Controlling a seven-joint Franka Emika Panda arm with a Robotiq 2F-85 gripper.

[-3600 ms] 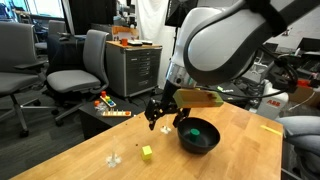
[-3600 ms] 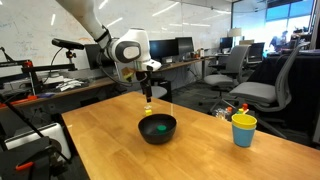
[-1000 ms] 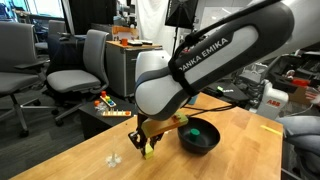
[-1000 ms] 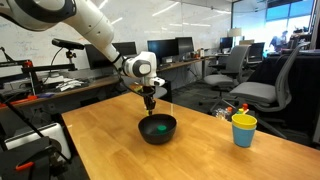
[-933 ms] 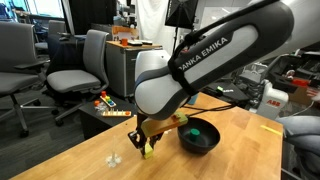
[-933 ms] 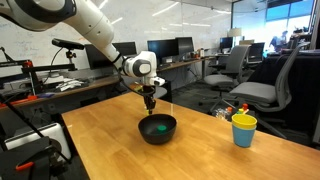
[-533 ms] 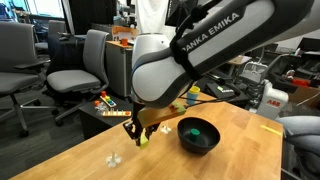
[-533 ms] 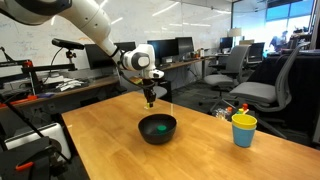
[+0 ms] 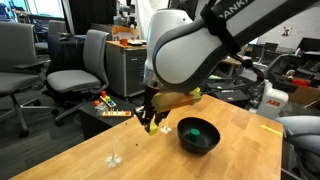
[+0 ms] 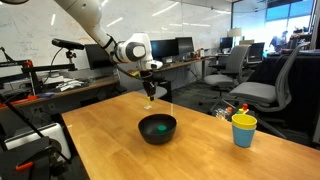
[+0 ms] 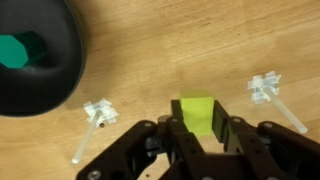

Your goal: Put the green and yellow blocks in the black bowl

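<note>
My gripper carries the yellow block left in the wrist view next, over the black bowl (image 9: 200,146) with the green block, then lowers and releases it.
My gripper (image 11: 198,122) is shut on the pale yellow block (image 11: 197,112), which sits squarely between the two black fingers. In both exterior views the gripper (image 9: 151,122) (image 10: 149,94) hangs above the wooden table, off to one side of the black bowl (image 9: 200,146) (image 10: 157,138). The wrist view shows the bowl (image 11: 55,72) at the upper left with the green block (image 11: 15,50) lying inside it. That green block (image 9: 195,128) (image 10: 159,127) also shows as a spot in the bowl in both exterior views.
A yellow cup (image 10: 243,129) nested in a blue one stands near the table's corner. Two small white plastic pieces (image 11: 98,112) (image 11: 266,87) stand on the wood under the gripper. A flat yellow strip (image 9: 270,128) lies beyond the bowl. Office chairs (image 9: 82,65) ring the table.
The arm has lifted off the table with the yellow block in its fingers. The green block stays in the bowl.
</note>
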